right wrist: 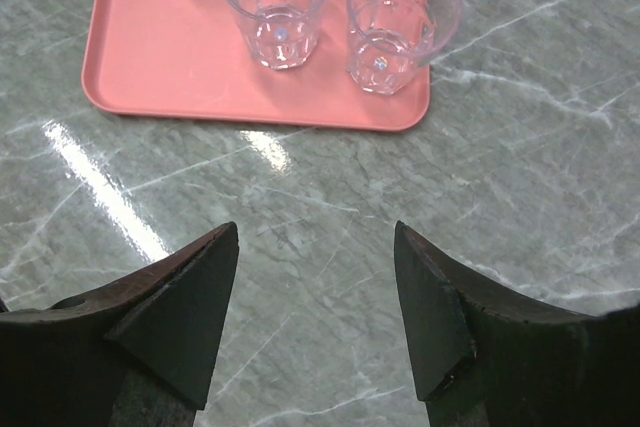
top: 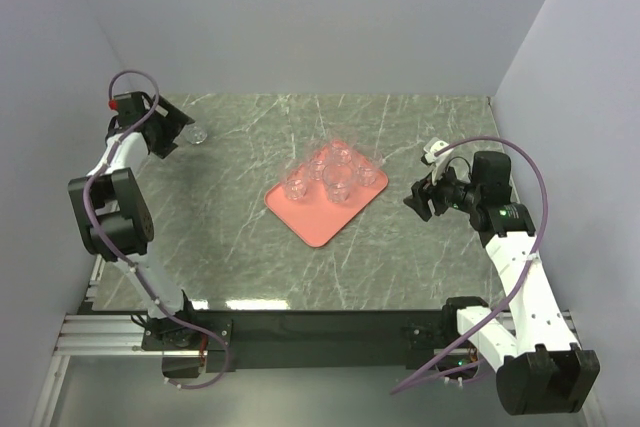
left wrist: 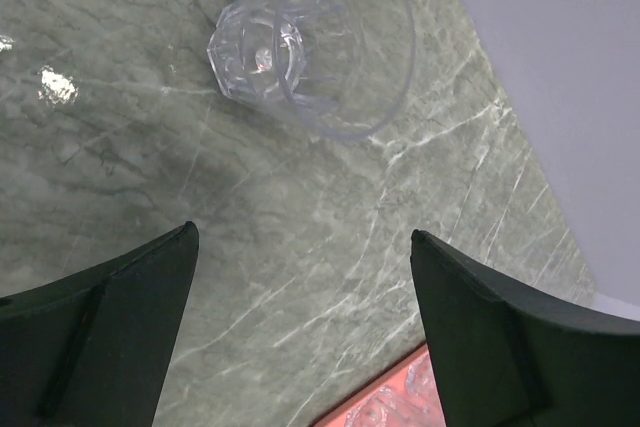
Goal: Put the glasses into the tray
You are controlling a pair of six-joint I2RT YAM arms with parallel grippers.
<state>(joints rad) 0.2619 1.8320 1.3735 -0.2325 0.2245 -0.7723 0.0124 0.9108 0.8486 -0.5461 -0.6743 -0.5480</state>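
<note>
The robot's left gripper will lower toward the lone glass and close on the rim's nearest side [top: 188,133] [left wrist: 284,87], because the glass stands with its opening uncovered ahead of the spread fingers.
The salmon-pink tray [top: 312,217] lies mid-table with several clear glasses [top: 338,185] standing on it. One more clear glass [top: 197,134] sits apart on the marble at the far left. My left gripper [top: 176,135] is open and empty just short of that glass, which shows ahead of the fingers in the left wrist view [left wrist: 315,42]. My right gripper [top: 418,197] is open and empty over bare marble to the right of the tray. In the right wrist view the tray [right wrist: 150,57] and two of its glasses [right wrist: 280,2] lie ahead of the gripper [right wrist: 317,232].
White walls close off the left, back and right sides; the back wall [left wrist: 560,67] rises close behind the lone glass. A corner of the tray [left wrist: 400,399] shows between the left fingers. The black base rail [top: 320,332] runs along the near edge.
</note>
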